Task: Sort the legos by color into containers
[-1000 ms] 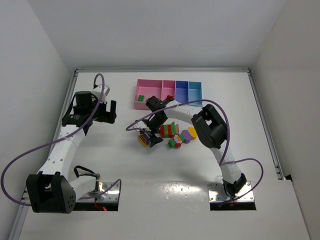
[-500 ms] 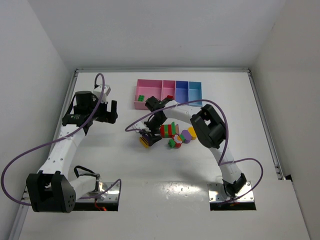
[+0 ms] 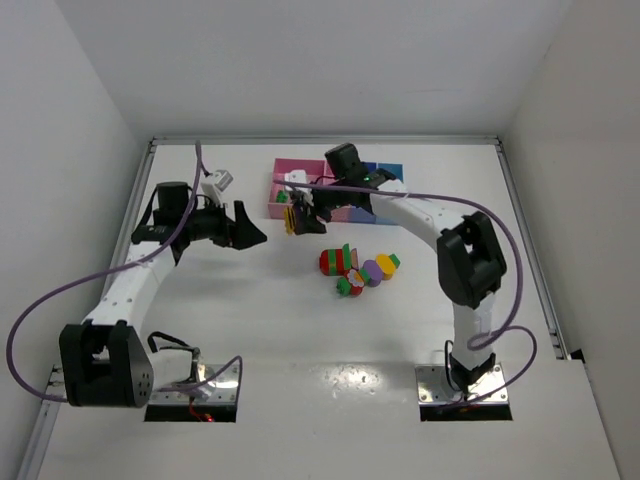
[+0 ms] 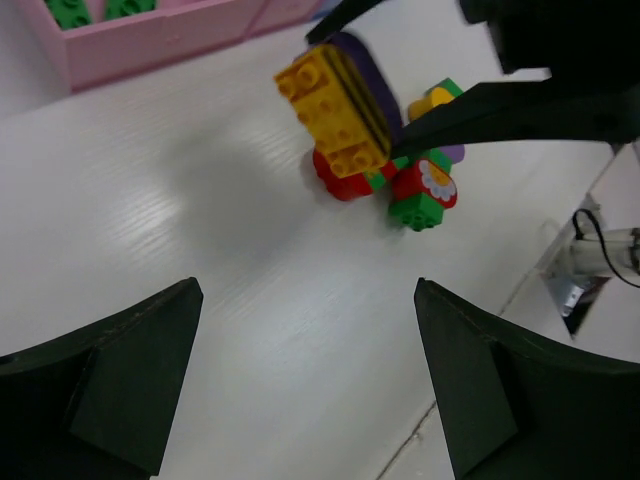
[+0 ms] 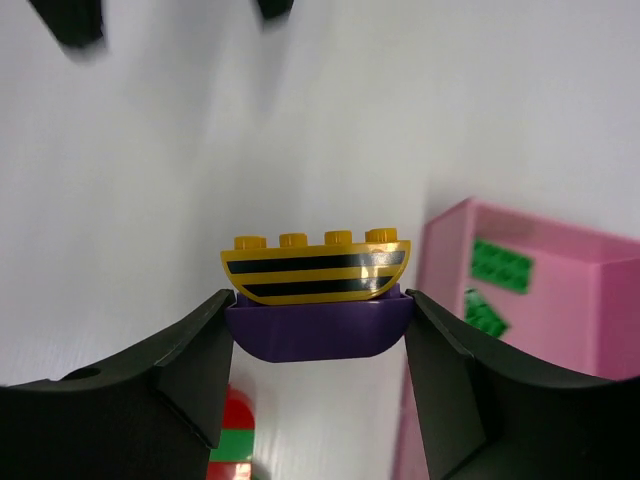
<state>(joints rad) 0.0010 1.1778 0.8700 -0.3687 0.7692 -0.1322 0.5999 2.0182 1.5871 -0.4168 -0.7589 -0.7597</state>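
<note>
The purple-blue bin is outward of the robot's right gripper and to its right in the top view, so the gripper next carries the matching purple brick over it and releases.
My right gripper is shut on a stack of two legos, a yellow black-striped brick on a purple one. It holds the stack above the table, just in front of the wide pink bin. In the right wrist view the fingers clamp the purple brick from both sides. My left gripper is open and empty, pointing at the stack from the left. A pile of legos lies on the table: a red-green striped stack, purple, yellow and green pieces.
The joined bins stand at the back: wide pink, narrow pink, purple-blue, light blue. Green bricks lie in the wide pink bin. The enclosure walls stand to the left, right and behind.
My right gripper has lifted the yellow-purple stack from beside the pile and carried it back towards the wide pink bin. My left gripper has swung right, towards the stack.
</note>
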